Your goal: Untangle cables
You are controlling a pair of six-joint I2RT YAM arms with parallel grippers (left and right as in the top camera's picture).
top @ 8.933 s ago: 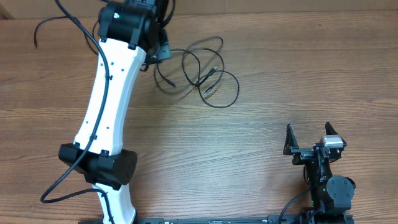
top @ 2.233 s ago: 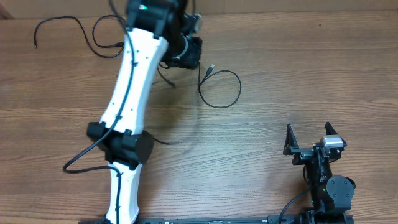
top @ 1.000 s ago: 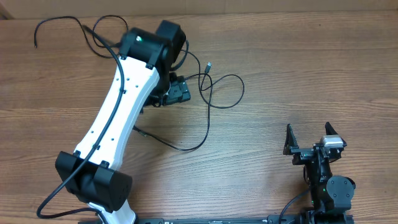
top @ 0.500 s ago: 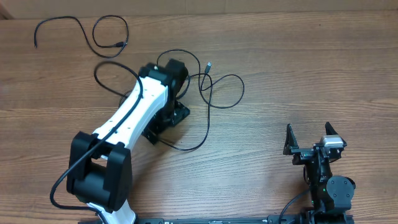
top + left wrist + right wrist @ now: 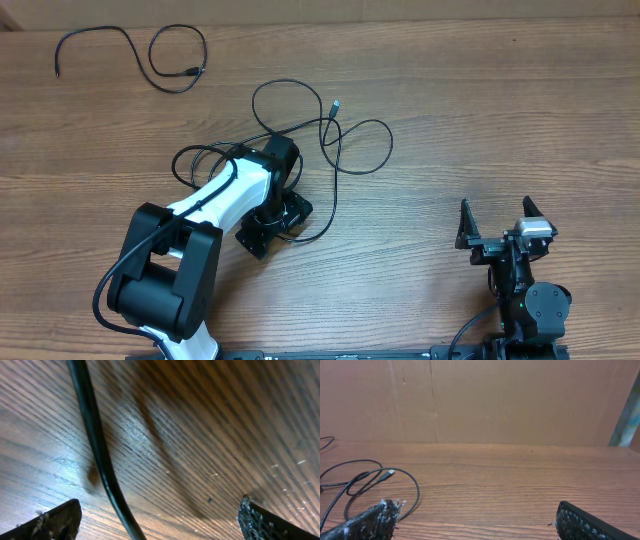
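Observation:
The robot's left gripper will next stay low over the wood and close there, because the piece of cable already runs between its open fingers.
Two thin black cables (image 5: pixel 345 140) lie looped over each other at the table's middle; one long strand curves down to my left gripper (image 5: pixel 277 225). A third cable (image 5: pixel 150 60) lies apart at the far left. In the left wrist view my left gripper (image 5: pixel 160 527) is open low over the wood, and a cable strand (image 5: pixel 97 455) runs between its fingertips (image 5: pixel 50 522) nearer the left one, not clamped. My right gripper (image 5: pixel 495 228) stands open near the front right, far from the cables. In the right wrist view the right gripper (image 5: pixel 477 525) holds nothing, and the looped cables (image 5: pixel 370 477) show at the left.
My left arm (image 5: pixel 215 205) is folded back over the front left of the table, its own thicker black wire (image 5: pixel 195 160) looping beside it. A cardboard wall (image 5: pixel 480 400) closes off the table's far edge.
My left arm has drawn back from the far middle toward the front, its open gripper coming down beside the long strand. The separate cable at the far left is now uncovered. The right arm is still.

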